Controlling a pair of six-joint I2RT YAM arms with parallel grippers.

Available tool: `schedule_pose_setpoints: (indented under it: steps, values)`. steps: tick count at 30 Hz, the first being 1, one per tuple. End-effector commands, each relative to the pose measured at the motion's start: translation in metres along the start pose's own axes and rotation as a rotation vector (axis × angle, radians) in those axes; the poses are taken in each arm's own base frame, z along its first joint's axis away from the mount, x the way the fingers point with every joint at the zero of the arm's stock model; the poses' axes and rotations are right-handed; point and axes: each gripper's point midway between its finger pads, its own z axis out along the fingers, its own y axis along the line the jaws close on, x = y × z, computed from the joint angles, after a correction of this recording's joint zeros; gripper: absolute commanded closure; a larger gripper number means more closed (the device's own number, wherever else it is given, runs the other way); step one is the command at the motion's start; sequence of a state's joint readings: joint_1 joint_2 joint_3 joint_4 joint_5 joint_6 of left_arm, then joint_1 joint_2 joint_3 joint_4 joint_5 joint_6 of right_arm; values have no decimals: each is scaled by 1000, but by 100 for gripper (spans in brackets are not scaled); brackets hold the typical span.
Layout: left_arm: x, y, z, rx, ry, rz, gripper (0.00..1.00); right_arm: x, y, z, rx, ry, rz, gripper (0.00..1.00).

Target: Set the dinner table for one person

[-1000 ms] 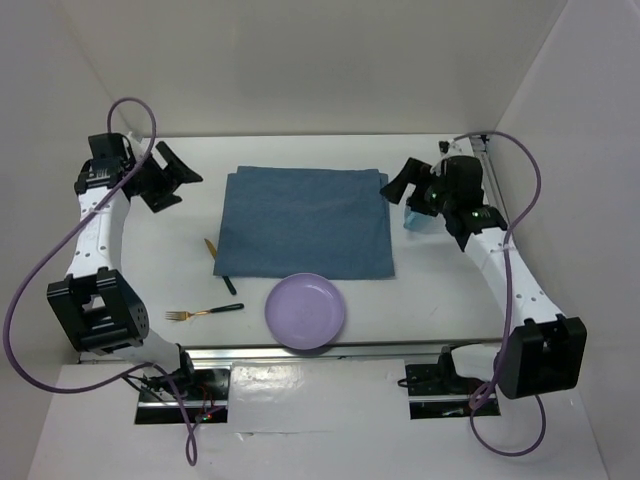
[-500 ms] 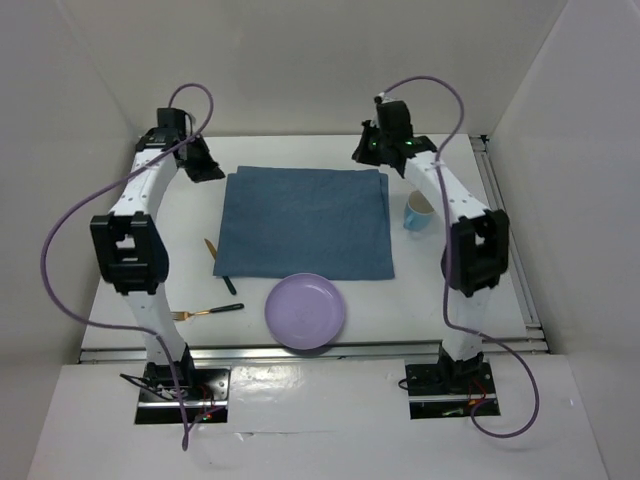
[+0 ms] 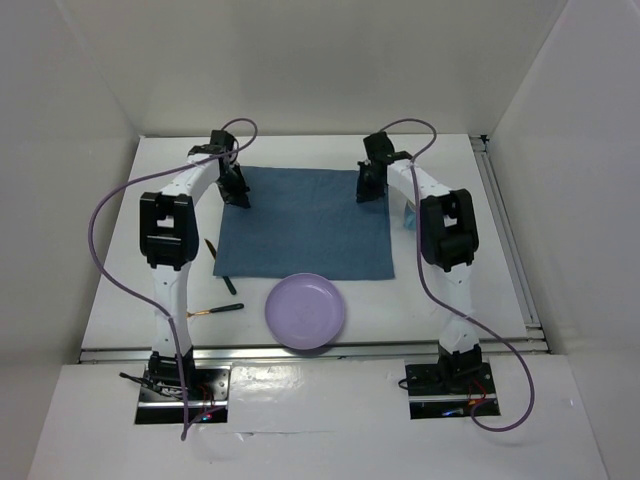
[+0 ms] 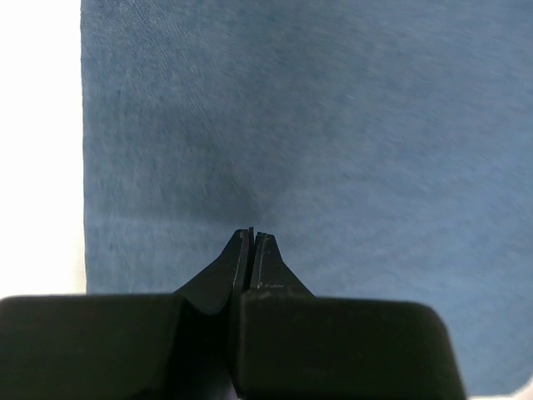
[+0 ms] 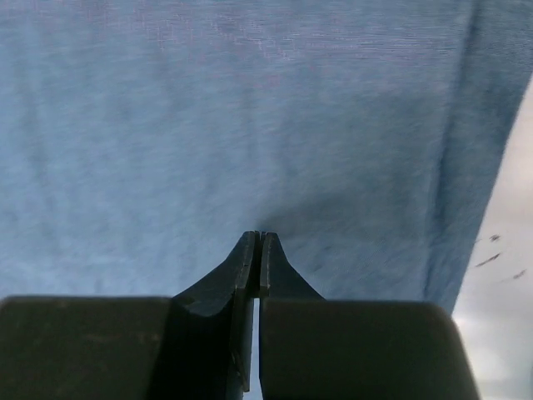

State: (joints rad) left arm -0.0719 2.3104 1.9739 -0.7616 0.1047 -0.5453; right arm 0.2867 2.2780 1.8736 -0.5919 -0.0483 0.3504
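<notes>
The placemat's near edge meets the plate. My left gripper should next drag the placemat outward toward the bare table beyond the placemat's far edge and release it.
On the white dinner table lies a blue placemat. My left gripper is at its far left corner and my right gripper at its far right corner. In the left wrist view the left gripper is shut and empty, its tips just over the placemat, which lies flat there. The right wrist view shows the right gripper also shut, but empty, over the placemat. A purple plate sits at the mat's near edge.
A fork lies left of the plate. A knife lies along the mat's left edge. A light blue cup is mostly hidden behind the right arm. Metal rails run along the near and right table edges.
Both arms swung in from the table's sides to the placemat's far corners. Both grippers went from open to shut. The mat lies as it did before.
</notes>
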Motion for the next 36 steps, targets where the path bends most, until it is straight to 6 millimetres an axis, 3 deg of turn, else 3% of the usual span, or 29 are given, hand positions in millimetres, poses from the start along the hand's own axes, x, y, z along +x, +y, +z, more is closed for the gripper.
schedule_pose_setpoints:
  steps: [1,7,13,21,24,26,27,28,29,30,31,32,33,34,35,36]
  values:
    - [3,9,16,-54,17,27,100,11,-12,21,21,26,27,100]
    - [9,10,37,-44,45,4,100,14,-30,49,57,47,46,100]
    - [-2,4,47,-29,35,-4,100,-2,-43,59,64,23,81,100]
    - [-20,-11,39,20,-9,13,100,-19,-25,52,-10,1,67,100]
    - [-33,-17,14,18,-52,18,75,-43,-7,25,-79,-52,47,89]
    - [-42,-22,-9,22,-95,32,53,-66,20,-7,-132,-124,7,68]
    - [-54,-29,-37,34,-155,48,44,-74,23,-18,-140,-147,-6,57]
    - [-59,-34,-53,48,-184,52,34,-78,34,-31,-155,-168,-18,49]
    - [-66,-34,-69,39,-224,62,24,-97,43,-62,-180,-232,-26,36]
    - [-69,-36,-84,37,-247,72,16,-104,53,-77,-200,-264,-38,31]
    - [-77,-43,-118,58,-311,76,9,-104,61,-90,-212,-277,-47,29]
    - [-78,-42,-135,46,-338,84,8,-106,61,-102,-210,-296,-48,28]
    - [-80,-42,-149,48,-364,84,8,-98,72,-125,-230,-308,-65,26]
    - [-76,-41,-162,42,-373,83,8,-90,72,-133,-222,-306,-69,26]
    - [-75,-43,-197,60,-430,85,11,-82,75,-143,-224,-313,-77,25]
    - [-61,-36,-194,48,-404,83,12,-52,79,-156,-238,-288,-86,25]
